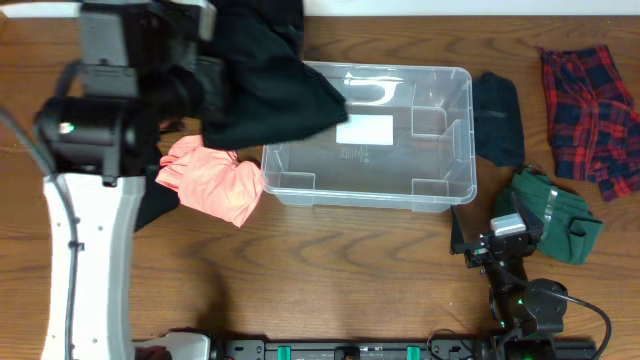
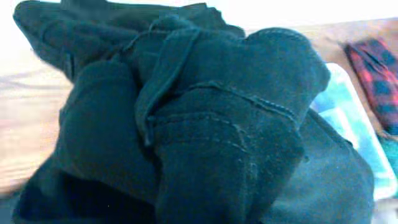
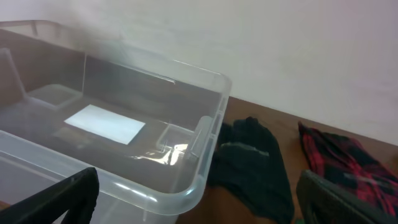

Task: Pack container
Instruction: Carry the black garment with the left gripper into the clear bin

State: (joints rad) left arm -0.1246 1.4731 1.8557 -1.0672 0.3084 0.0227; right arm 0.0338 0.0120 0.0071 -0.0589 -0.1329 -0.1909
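Next, my left gripper moves over the bin's end by the pink garment, goes down inside and releases. For now the black garment (image 1: pixel 265 85) hangs high above the bin.
The container (image 1: pixel 462 150) is a large clear plastic bin with a white label (image 1: pixel 365 130) on its bottom, at the table's middle. My left gripper (image 1: pixel 207 80) holds a black garment (image 1: pixel 265 85) up over the bin's left end. The cloth fills the left wrist view (image 2: pixel 205 124) and hides the fingers. My right gripper (image 1: pixel 497 237) is open and empty, low by the bin's front right corner. The bin's rim (image 3: pixel 186 190) shows between its fingers (image 3: pixel 202 205).
A pink garment (image 1: pixel 210 178) lies left of the bin. A dark garment (image 1: pixel 497 118), a red plaid shirt (image 1: pixel 590 105) and a green garment (image 1: pixel 555 210) lie to its right. The dark garment (image 3: pixel 252 162) and plaid shirt (image 3: pixel 336 158) show in the right wrist view.
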